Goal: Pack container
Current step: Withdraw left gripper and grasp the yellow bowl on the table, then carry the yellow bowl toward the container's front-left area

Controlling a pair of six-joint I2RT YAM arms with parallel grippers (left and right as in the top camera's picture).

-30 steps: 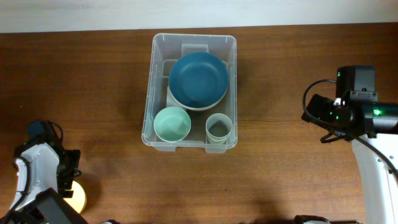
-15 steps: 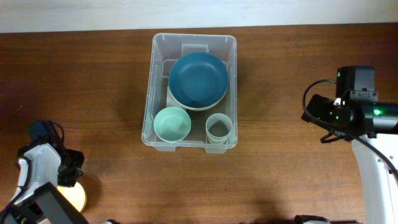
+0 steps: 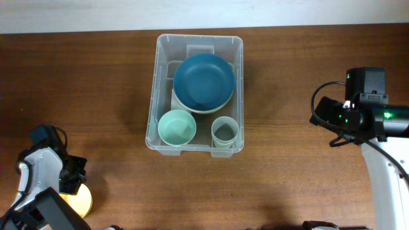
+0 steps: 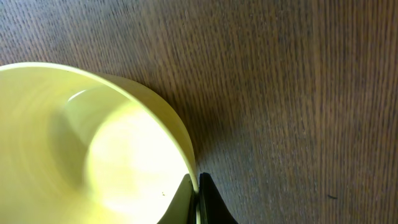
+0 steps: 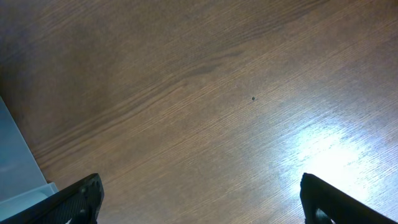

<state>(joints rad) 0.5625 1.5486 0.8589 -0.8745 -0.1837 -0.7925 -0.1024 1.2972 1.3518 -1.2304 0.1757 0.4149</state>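
Observation:
I will lift the yellow cup next, carry it over the mint bowl and let it go inside, because that bowl is to the right of my left gripper in the overhead view.
The container, a clear bin, stands at the table's middle back and holds a dark blue bowl, a mint bowl and a pale green cup. At the front left a yellow cup sits on the table. My left gripper is shut on its rim. In the left wrist view the yellow cup fills the left side, and the left gripper pinches its wall, one finger inside and one outside. My right gripper hangs open over bare wood, right of the container's corner.
The right arm hovers near the table's right side, well apart from the bin. Brown wooden table stretches around the bin, with its pale back edge along the top.
The left gripper has come down slightly and closed from open onto the yellow cup's rim. The right arm has not moved.

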